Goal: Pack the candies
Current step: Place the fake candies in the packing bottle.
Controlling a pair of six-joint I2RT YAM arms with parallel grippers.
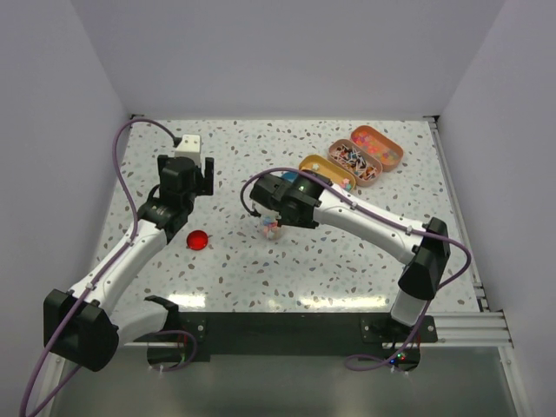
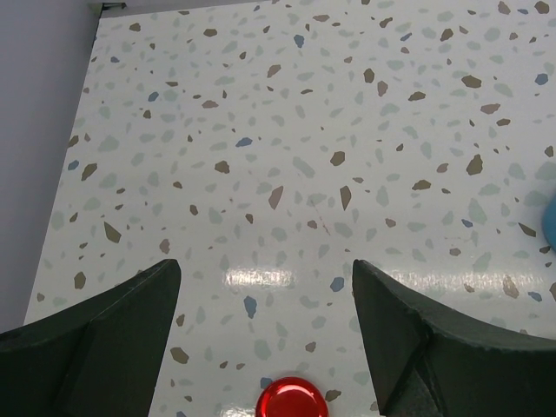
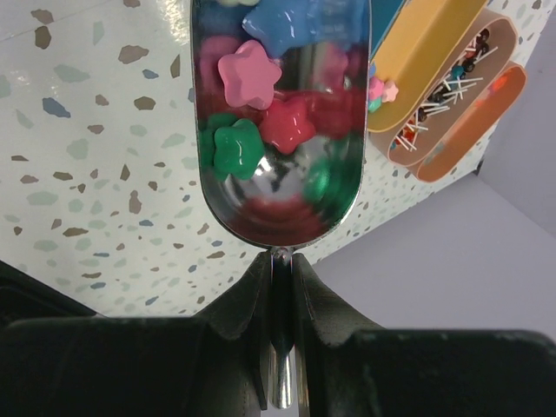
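Note:
The robot's right gripper will next tip out the candies, swing across and down, and let go of the scoop (image 3: 278, 195) on the open tabletop to its right in the top view.
My right gripper (image 3: 280, 261) is shut on the handle of a silver metal scoop (image 3: 278, 195). The scoop's bowl holds several small star-shaped candies (image 3: 250, 74) in pink, red, green and blue. In the top view the right gripper (image 1: 271, 208) hangs over the middle of the table, with a small patch of mixed colours (image 1: 272, 228) just below it. Three oval tins lie at the back right: a yellow one (image 1: 326, 171), one with dark and white sweets (image 1: 354, 162) and an orange one (image 1: 379, 146). My left gripper (image 1: 193, 175) is open and empty.
A red round lid (image 1: 197, 240) lies on the table near the left arm; in the left wrist view it (image 2: 293, 398) sits just short of the open fingers. The tins also show in the right wrist view (image 3: 430, 52). White walls enclose the speckled table (image 1: 261, 269).

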